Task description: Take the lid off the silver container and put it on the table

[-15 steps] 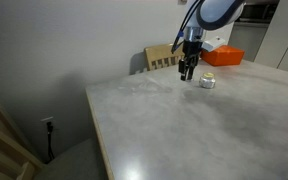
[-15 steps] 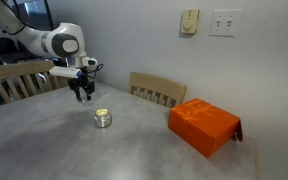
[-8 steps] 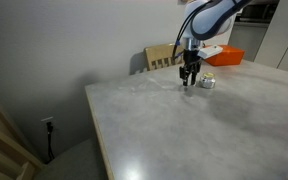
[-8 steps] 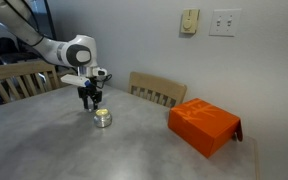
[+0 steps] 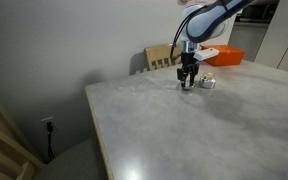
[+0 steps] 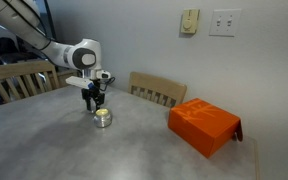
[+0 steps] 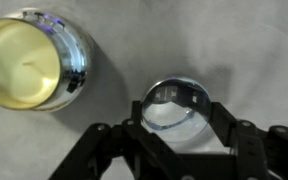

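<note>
I will move my gripper slightly toward the slatted chair and release the lid on the bare tabletop beside the container, since the container is open.
The silver container (image 7: 29, 62) stands open on the marbled table (image 7: 254, 50) and shows a pale yellow inside. In the wrist view the round silver lid (image 7: 179, 110) sits between the black fingers of my gripper (image 7: 179, 130), which is shut on its edges. In both exterior views the gripper (image 5: 187, 82) (image 6: 95, 100) hangs low over the table (image 5: 184, 130), just beside the container (image 5: 208, 82) (image 6: 103, 117). I cannot tell whether the lid touches the tabletop.
An orange box (image 5: 224, 56) (image 6: 204, 125) lies on the table beyond the container. A wooden slatted chair (image 5: 162, 58) (image 6: 156, 90) stands at the table's edge, and another chair (image 6: 19, 78) stands behind the arm.
The gripper has come down towards the tabletop and ended close beside the container, with the lid still in its fingers. The container has not moved.
</note>
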`<state>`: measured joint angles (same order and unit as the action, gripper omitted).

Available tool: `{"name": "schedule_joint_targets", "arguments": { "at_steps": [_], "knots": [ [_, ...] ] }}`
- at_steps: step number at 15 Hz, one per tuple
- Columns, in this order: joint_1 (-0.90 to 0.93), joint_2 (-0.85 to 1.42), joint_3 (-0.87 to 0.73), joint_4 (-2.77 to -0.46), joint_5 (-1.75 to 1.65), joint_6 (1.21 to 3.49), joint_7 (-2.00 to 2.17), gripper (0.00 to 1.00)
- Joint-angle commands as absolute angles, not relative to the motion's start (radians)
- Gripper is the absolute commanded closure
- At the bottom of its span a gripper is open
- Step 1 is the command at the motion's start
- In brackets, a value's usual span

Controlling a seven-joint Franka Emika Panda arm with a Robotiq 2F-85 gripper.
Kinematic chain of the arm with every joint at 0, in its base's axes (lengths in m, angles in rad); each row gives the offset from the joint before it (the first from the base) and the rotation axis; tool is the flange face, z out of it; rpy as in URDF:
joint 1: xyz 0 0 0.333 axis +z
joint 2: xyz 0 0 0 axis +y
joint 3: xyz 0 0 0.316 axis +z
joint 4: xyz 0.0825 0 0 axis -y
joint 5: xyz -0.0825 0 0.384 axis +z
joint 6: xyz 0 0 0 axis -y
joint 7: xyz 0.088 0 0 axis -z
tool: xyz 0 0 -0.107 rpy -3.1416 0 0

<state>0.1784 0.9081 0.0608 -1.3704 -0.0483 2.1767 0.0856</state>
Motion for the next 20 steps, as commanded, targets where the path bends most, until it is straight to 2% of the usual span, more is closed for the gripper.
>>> {"name": "schedule_joint_targets", "arguments": {
  "at_steps": [1, 20],
  "knots": [
    [0.193, 0.946, 0.04, -1.299, -0.049, 2.138, 0.135, 0.56],
    [0.195, 1.031, 0.021, -1.162, -0.045, 2.101, 0.203, 0.56]
  ]
}}
